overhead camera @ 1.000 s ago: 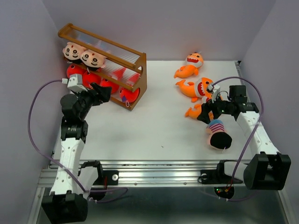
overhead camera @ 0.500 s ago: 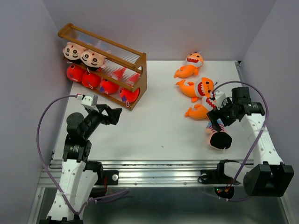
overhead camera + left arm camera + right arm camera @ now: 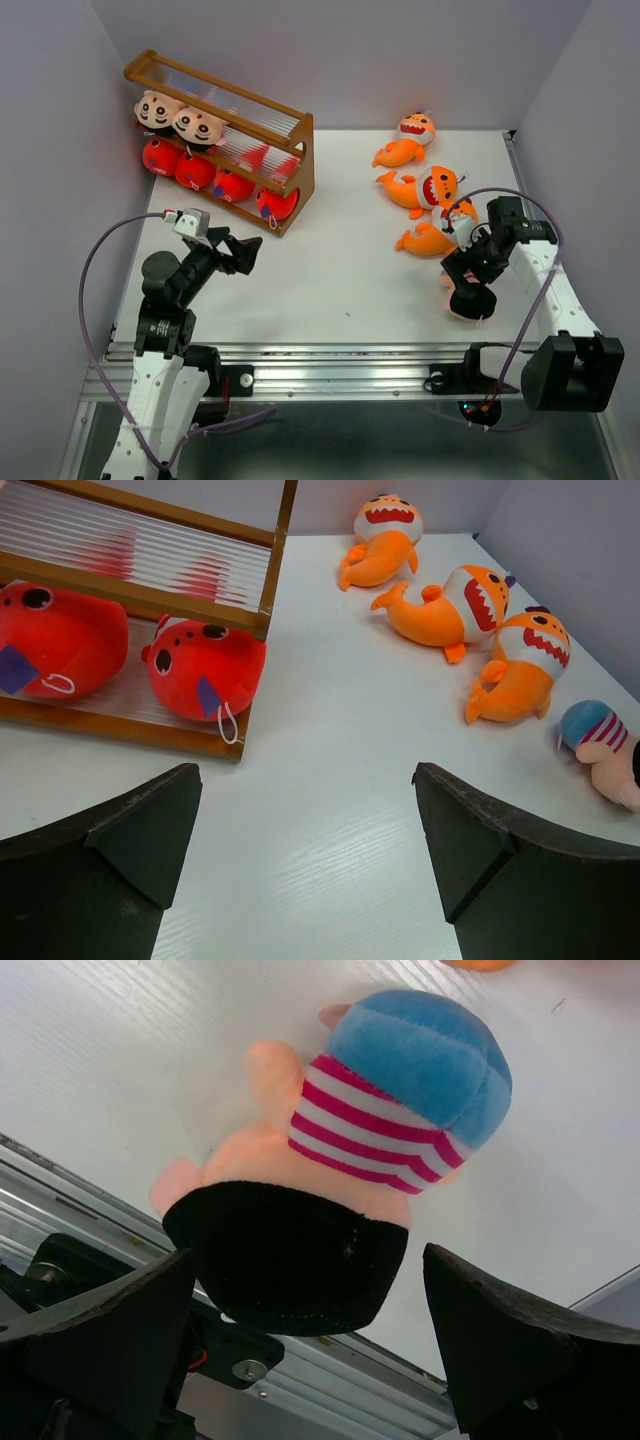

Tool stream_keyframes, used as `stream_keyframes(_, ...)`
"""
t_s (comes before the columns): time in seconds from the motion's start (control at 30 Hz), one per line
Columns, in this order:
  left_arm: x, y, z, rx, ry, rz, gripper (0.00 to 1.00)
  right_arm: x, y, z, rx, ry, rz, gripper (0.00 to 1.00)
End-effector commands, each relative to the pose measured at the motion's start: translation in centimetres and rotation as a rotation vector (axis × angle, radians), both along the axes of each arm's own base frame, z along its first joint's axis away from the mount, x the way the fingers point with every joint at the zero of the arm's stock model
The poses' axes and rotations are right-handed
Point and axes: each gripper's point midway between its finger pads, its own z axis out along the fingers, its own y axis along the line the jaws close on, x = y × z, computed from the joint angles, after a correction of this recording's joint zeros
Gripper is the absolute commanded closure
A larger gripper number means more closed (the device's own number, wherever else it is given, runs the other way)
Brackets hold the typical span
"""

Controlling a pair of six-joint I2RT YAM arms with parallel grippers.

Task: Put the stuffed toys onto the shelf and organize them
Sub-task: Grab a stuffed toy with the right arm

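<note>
My right gripper has the head between its fingers and will next move outward and down past the head onto the blue trousers, as they lie outward of it and below it.
The brown wooden shelf (image 3: 225, 135) stands at the back left. Two boy toys (image 3: 180, 118) sit on its middle tier, and several red sharks (image 3: 215, 180) on its lowest tier; two of them show in the left wrist view (image 3: 205, 665). Three orange sharks (image 3: 420, 188) lie at the right. A black-haired boy toy in a striped shirt (image 3: 472, 300) lies near the front right edge. My right gripper (image 3: 466, 270) hangs open just above it, and the toy's head (image 3: 300, 1250) lies between the spread fingers (image 3: 510, 1360). My left gripper (image 3: 240, 252) is open and empty in front of the shelf.
The metal rail of the table's front edge (image 3: 330, 1380) runs right below the boy toy. The purple side wall (image 3: 590, 150) is close on the right. In the left wrist view the orange sharks (image 3: 450, 605) and the boy toy (image 3: 605, 745) lie far right.
My left gripper has pulled back from the shelf's lowest tier toward the front and right. My right gripper has moved toward the front edge and down over the boy toy.
</note>
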Motion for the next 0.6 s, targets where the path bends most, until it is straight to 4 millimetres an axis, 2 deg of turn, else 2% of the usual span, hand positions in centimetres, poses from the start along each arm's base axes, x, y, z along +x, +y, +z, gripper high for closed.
stream_keyframes(0.0, 0.1, -0.2, 0.6, 0.012, -0.045, -0.017, 0.01, 3.1, 0.1, 1.6, 0.021, -0.097, -0.058, 0.00)
stream_keyframes(0.07, 0.1, -0.2, 0.6, 0.012, -0.042, -0.013, 0.01, 3.6, 0.1, 1.4, 0.026, -0.095, -0.075, 0.00)
stream_keyframes(0.2, 0.2, -0.1, 0.5, 0.014, -0.038, -0.009, 0.01, 4.8, -0.5, 0.0, 0.005, -0.091, -0.147, 0.00)
stream_keyframes(0.3, 0.3, -0.1, 0.2, 0.015, -0.028, -0.008, 0.01, 6.7, -1.0, -0.8, 0.004, -0.137, -0.255, 0.00)
stream_keyframes(0.37, 0.3, -0.1, 0.2, 0.016, -0.025, -0.008, 0.01, 7.2, -1.2, -1.3, -0.002, -0.137, -0.284, 0.01)
stream_keyframes(0.43, 0.3, -0.1, 0.2, 0.017, -0.025, -0.006, 0.01, 8.1, -1.7, -1.7, -0.021, -0.166, -0.309, 0.03)
stream_keyframes(0.57, 0.3, 0.0, 0.2, 0.017, -0.028, -0.005, 0.01, 8.2, -2.2, -3.6, -0.045, -0.147, -0.332, 0.14)
